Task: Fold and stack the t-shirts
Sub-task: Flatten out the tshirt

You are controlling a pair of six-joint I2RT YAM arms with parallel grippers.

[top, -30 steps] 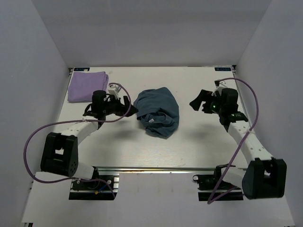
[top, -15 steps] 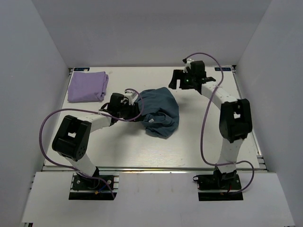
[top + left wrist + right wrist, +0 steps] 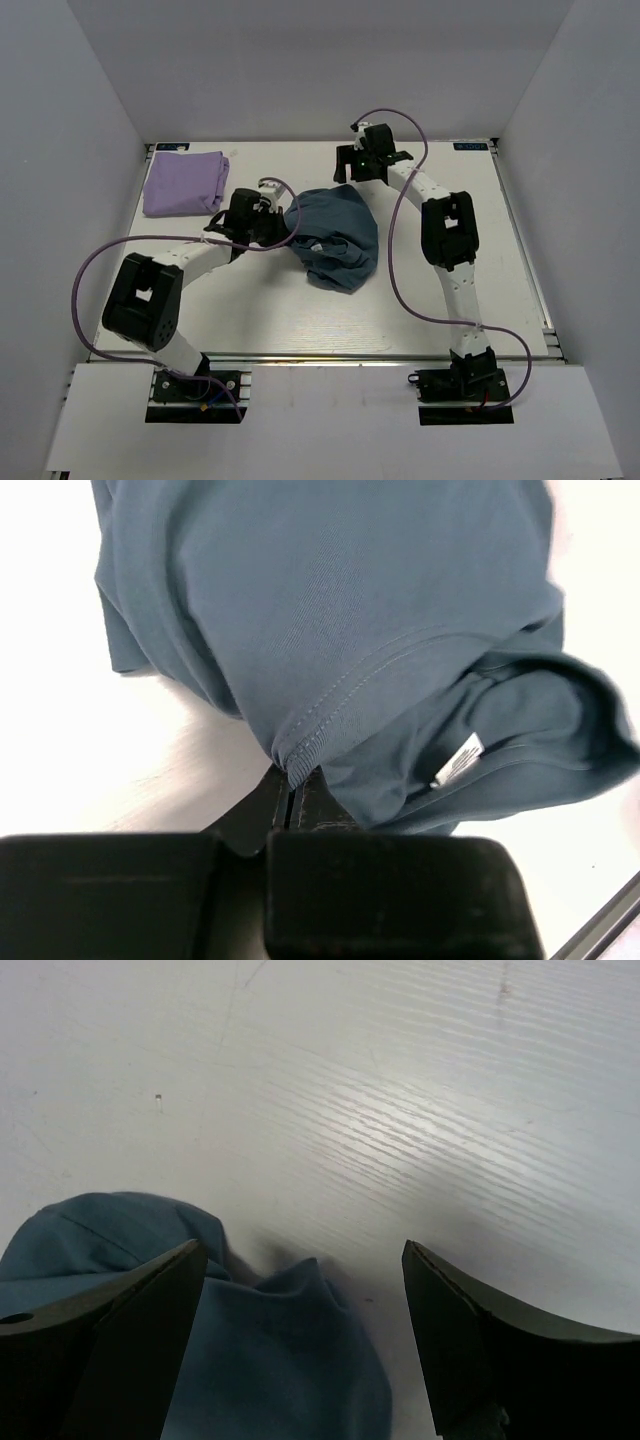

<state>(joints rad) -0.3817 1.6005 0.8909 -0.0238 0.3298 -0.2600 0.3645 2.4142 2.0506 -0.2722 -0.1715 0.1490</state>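
Observation:
I will next lift my left gripper to open the crumpled shirt, then lower it outward to let go where bare tabletop lies outward of it, beside the lavender t-shirt.
The dark slate-blue t-shirt lies crumpled mid-table, its white neck label showing. My left gripper sits at the shirt's left edge, shut on a stitched hem fold of that t-shirt. My right gripper hovers over the shirt's far edge, open, its fingers straddling a raised fold of blue cloth without touching it. The lavender t-shirt lies folded at the far left corner.
The right arm's links reach along the right side of the dark shirt. Purple cables loop over the table. White walls enclose the back and sides.
My left gripper slid up to the dark shirt's left edge and shut on its hem. The right arm swung from the right side round to the shirt's far edge.

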